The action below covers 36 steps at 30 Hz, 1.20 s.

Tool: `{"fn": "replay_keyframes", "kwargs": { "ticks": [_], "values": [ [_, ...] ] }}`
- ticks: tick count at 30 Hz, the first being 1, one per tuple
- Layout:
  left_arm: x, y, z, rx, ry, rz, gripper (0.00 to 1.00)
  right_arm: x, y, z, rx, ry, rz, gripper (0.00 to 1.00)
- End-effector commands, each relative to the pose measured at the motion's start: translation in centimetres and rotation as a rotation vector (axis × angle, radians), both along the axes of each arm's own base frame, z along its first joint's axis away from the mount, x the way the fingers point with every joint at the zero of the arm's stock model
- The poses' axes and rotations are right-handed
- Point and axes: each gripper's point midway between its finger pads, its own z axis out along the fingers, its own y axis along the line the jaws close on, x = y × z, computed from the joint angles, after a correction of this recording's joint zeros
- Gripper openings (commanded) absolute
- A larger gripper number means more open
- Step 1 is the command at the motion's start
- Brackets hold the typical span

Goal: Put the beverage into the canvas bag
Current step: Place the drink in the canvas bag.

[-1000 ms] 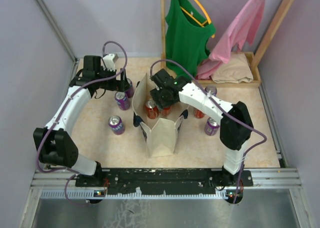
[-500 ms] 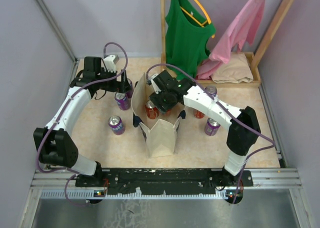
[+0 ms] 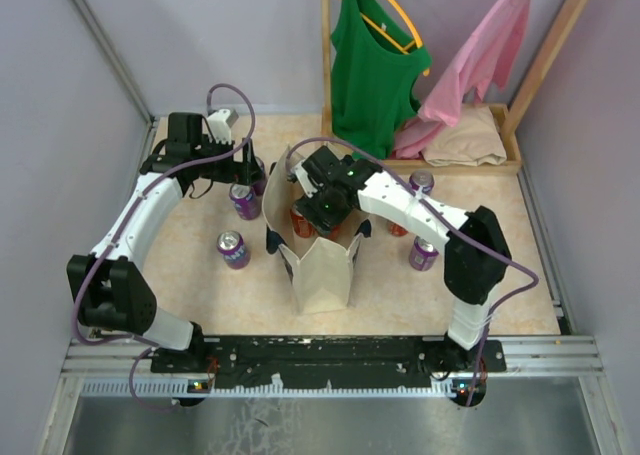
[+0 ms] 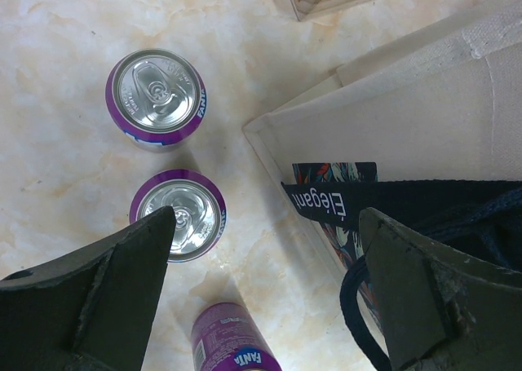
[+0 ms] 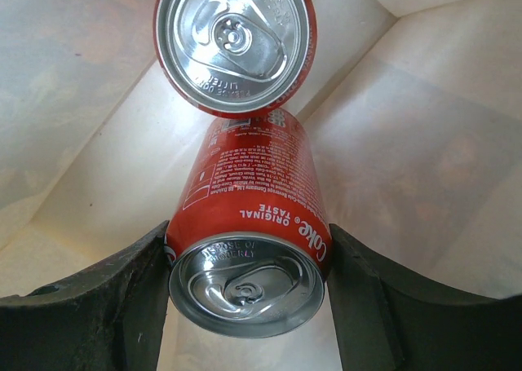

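The bag's bare bottom shows beside the standing can, so my right gripper should lower the Coke can (image 5: 249,200) inside the bag next and release it there on the bag's bottom (image 5: 181,134).
The cream canvas bag (image 3: 322,275) stands upright and open in the middle of the table. My right gripper (image 3: 320,203) reaches down into its mouth, shut on a red Coke can (image 5: 249,200), the beverage. In the right wrist view my right gripper (image 5: 245,253) holds the can by its sides, with the bag's pale inner walls (image 5: 424,126) all round. A second red can (image 5: 235,41) stands on the bag's floor just beyond it. My left gripper (image 3: 240,170) hovers open and holding nothing left of the bag; its wrist view shows purple Fanta cans and the bag with its navy strap below the gripper (image 4: 265,293).
Three purple Fanta cans (image 4: 157,98) (image 4: 179,216) (image 4: 236,342) stand left of the bag, next to its navy strap (image 4: 383,204). Right of the bag are a red can (image 3: 398,225) and two purple cans (image 3: 424,252) (image 3: 422,182). A wooden rack (image 3: 470,163) with hanging clothes stands behind.
My right gripper has shifted slightly left and lower into the bag's mouth with the red can, and its elbow has swung. The left arm has not moved.
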Motion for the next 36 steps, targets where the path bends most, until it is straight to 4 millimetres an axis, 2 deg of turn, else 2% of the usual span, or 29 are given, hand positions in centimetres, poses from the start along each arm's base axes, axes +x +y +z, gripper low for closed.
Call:
{"fn": "replay_keyframes", "kwargs": {
  "ticks": [1, 17, 28, 31, 34, 36],
  "values": [
    [0.1, -0.1, 1.3, -0.018, -0.042, -0.007, 1.0, 1.6, 2.2, 1.7, 0.061, -0.079, 0.032, 0.0],
    [0.2, -0.1, 1.3, -0.019, -0.041, -0.006, 1.0, 5.0, 1.3, 1.1, 0.017, -0.134, -0.089, 0.0],
    [-0.3, 0.0, 1.2, -0.021, -0.034, 0.0, 1.0, 5.0, 1.8, -1.1, -0.001, -0.083, -0.09, 0.0],
    [-0.3, -0.1, 1.2, -0.023, -0.032, -0.003, 1.0, 5.0, 1.9, -0.8, 0.003, -0.081, -0.093, 0.09],
    [-0.3, -0.2, 1.1, -0.029, -0.03, -0.008, 1.0, 5.0, 1.9, -0.3, 0.014, -0.09, -0.094, 0.34],
    [-0.2, -0.3, 1.1, -0.032, -0.029, -0.012, 1.0, 4.9, 1.9, 0.0, 0.017, -0.094, -0.097, 0.46]
  ]
}}
